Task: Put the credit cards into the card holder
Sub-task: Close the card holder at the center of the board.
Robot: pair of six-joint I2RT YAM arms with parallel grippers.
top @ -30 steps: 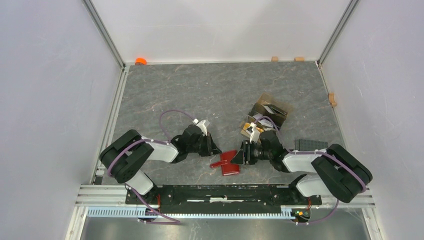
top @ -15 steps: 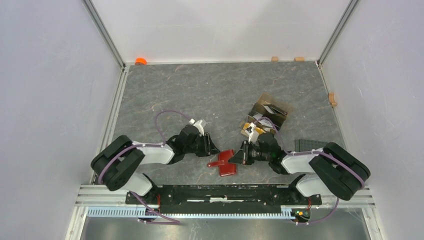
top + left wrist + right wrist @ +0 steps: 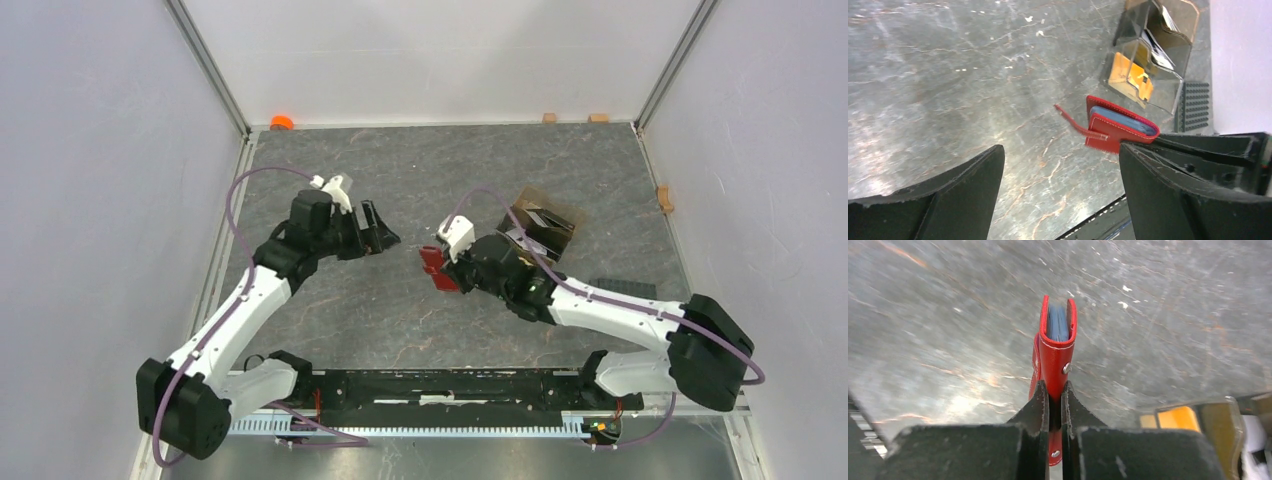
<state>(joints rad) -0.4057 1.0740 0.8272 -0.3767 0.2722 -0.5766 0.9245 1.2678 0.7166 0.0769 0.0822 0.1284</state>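
The card holder (image 3: 433, 264) needs to go back and down in my right gripper next, to be released. Bare tabletop near the black bar (image 3: 430, 332) is below and back of my right gripper.
The red leather card holder (image 3: 433, 264) is off the table, pinched at its snap end by my right gripper (image 3: 450, 270), which is shut on it. In the right wrist view the card holder (image 3: 1055, 347) stands edge-on between the fingers (image 3: 1040, 400), with a light blue credit card (image 3: 1058, 322) showing in its open top. My left gripper (image 3: 385, 233) is open and empty, up and to the left of the holder. From the left wrist the card holder (image 3: 1115, 131) and blue card (image 3: 1123, 120) lie beyond the right fingertip. An orange credit card (image 3: 1130, 72) sits in a clear stand.
The clear acrylic stand (image 3: 545, 225) with the orange card and some pale cards is behind the right arm. A dark studded plate (image 3: 620, 288) lies to its right. Small tan blocks (image 3: 549, 117) and an orange cap (image 3: 281, 122) sit along the back wall.
The left gripper opened, let go of the card holder and pulled back up and left. The right gripper shut on the holder and carried it up toward the table's middle.
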